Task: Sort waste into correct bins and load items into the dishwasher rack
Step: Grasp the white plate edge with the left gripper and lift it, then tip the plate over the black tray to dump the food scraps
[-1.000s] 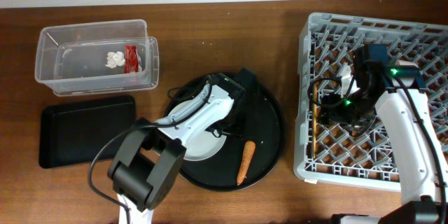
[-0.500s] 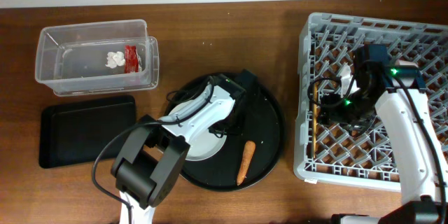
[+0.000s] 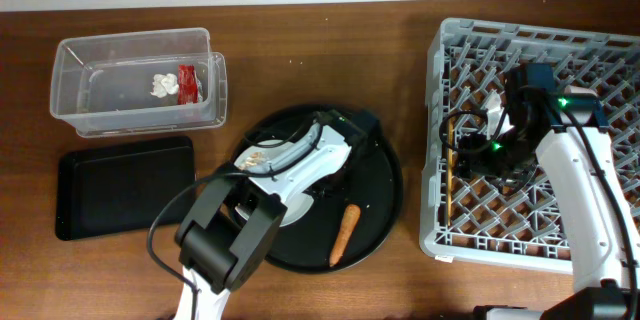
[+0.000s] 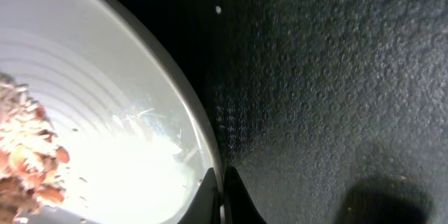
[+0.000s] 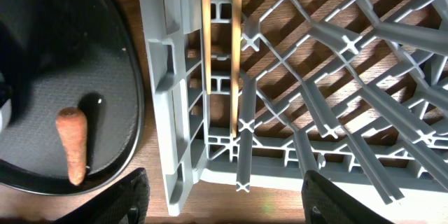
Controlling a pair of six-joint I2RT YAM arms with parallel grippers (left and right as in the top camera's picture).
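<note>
The left gripper will next move up over the black rectangular tray (image 3: 127, 187) and tip the plate (image 3: 293, 207) so its food scraps fall off. Then it will bring the plate back to the round tray and let it go.
My left gripper (image 3: 335, 160) is shut on the right rim of the pale plate (image 3: 293, 207), which rests on the big round black tray (image 3: 375, 195). The left wrist view shows the rim pinched between the fingertips (image 4: 210, 199), with beige food scraps (image 4: 28, 161) on the plate (image 4: 105, 133). An orange carrot (image 3: 341, 235) lies on the round tray beside the plate. My right gripper (image 3: 478, 160) hangs open over the left part of the grey dishwasher rack (image 3: 540, 35), above the two wooden sticks (image 5: 236, 56). Inside the clear tub (image 3: 70, 95) are the tissue (image 3: 163, 84) and red wrapper (image 3: 187, 82).
The shallow black rectangular tray (image 3: 125, 188) lies in front of the clear tub at the left. In the right wrist view the rack's left wall (image 5: 175, 112) stands close beside the round tray (image 5: 105, 77), where the carrot (image 5: 73, 143) lies.
My left jaws have closed onto the plate's rim. The left arm, plate and carrot have shifted slightly. The right arm has not moved.
</note>
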